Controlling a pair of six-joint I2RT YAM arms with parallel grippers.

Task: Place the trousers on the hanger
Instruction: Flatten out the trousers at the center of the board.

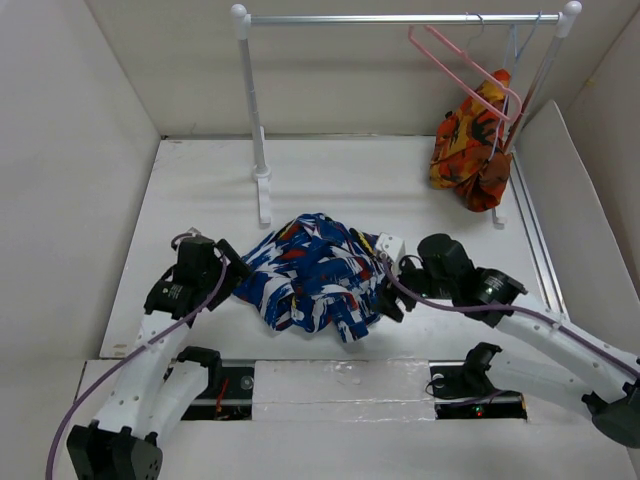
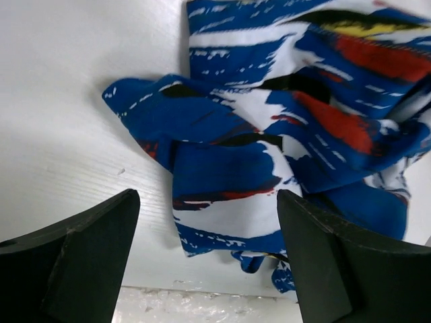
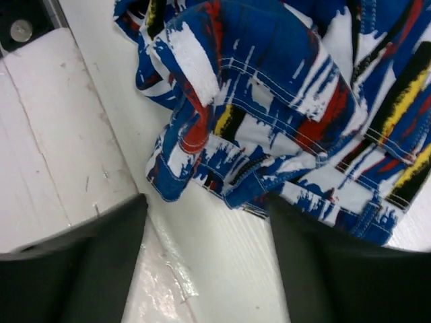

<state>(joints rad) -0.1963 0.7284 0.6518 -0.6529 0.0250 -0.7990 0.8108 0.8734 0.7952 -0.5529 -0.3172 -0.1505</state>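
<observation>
Next, my left gripper will go down and to its right in the top view to pinch the trousers, because the trousers' nearest edge lies there.
The trousers point(image 1: 312, 272), bright blue with white, red and yellow splotches, lie crumpled in a heap on the white table between my two arms. They cover about half of the left wrist view point(image 2: 289, 128) and of the right wrist view point(image 3: 283, 101). The pink hanger point(image 1: 462, 66) hangs by its hook on the rail at the back right. My left gripper point(image 1: 232, 280) is open above the heap's left edge, with nothing between its fingers point(image 2: 87, 262) yet. My right gripper point(image 1: 385, 300) is open at the heap's right edge, holding nothing.
A white rack with a metal rail point(image 1: 400, 18) stands at the back, its left post point(image 1: 255, 120) behind the heap. An orange-red patterned garment point(image 1: 472, 142) hangs at the rail's right end on a pale hanger. White walls enclose the table point(image 1: 200, 190).
</observation>
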